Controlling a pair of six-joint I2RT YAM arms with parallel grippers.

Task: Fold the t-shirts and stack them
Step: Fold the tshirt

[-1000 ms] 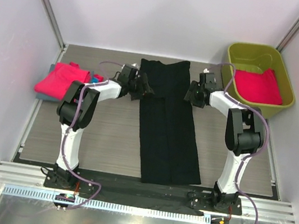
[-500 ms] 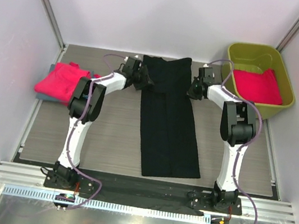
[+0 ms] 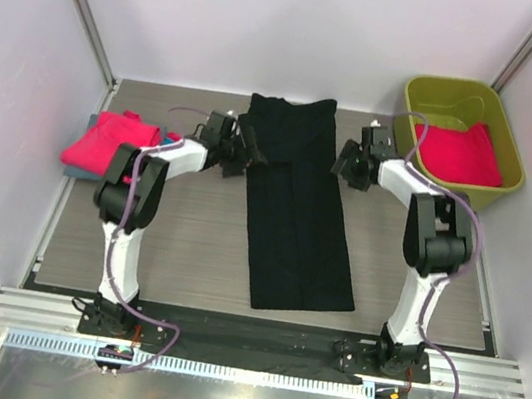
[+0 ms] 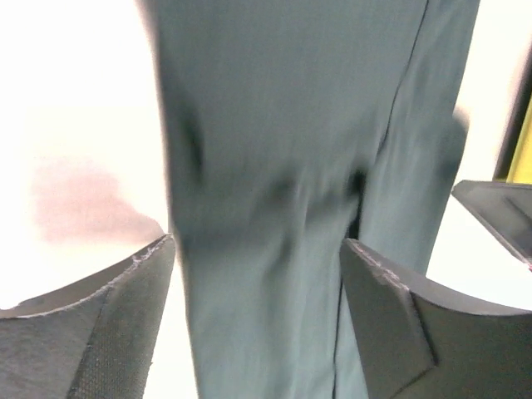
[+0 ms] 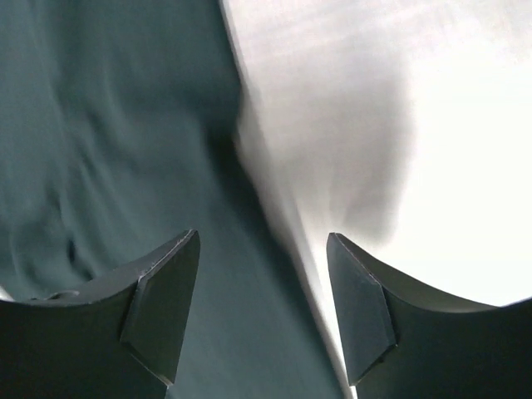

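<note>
The folded t-shirt stretches full length, so my right gripper next needs to come back along its edge to its near tub-side corner (image 3: pixel 349 307), which lies back from the gripper.
A black t-shirt (image 3: pixel 299 215), folded lengthwise into a long strip, lies in the middle of the table. My left gripper (image 3: pixel 248 147) is at the strip's left edge near its far end. Its jaws are open, with the dark cloth (image 4: pixel 283 166) between them (image 4: pixel 258 241). My right gripper (image 3: pixel 342 163) is at the strip's right edge, opposite the left one. Its jaws are open over the cloth edge (image 5: pixel 263 237). A hot-pink shirt (image 3: pixel 103 138) lies on a blue one (image 3: pixel 93 122) at the far left. Another hot-pink shirt (image 3: pixel 458 154) lies in the tub.
The olive-green tub (image 3: pixel 507 182) stands at the back right corner. White walls with metal posts close in the table at the back and both sides. A rail (image 3: pixel 253 344) with the arm bases runs along the near edge.
Both grippers reached toward the shirt's far end, then drew back slightly toward me. The left one also shifted a little left. The shirt's far end now lies a little wider.
</note>
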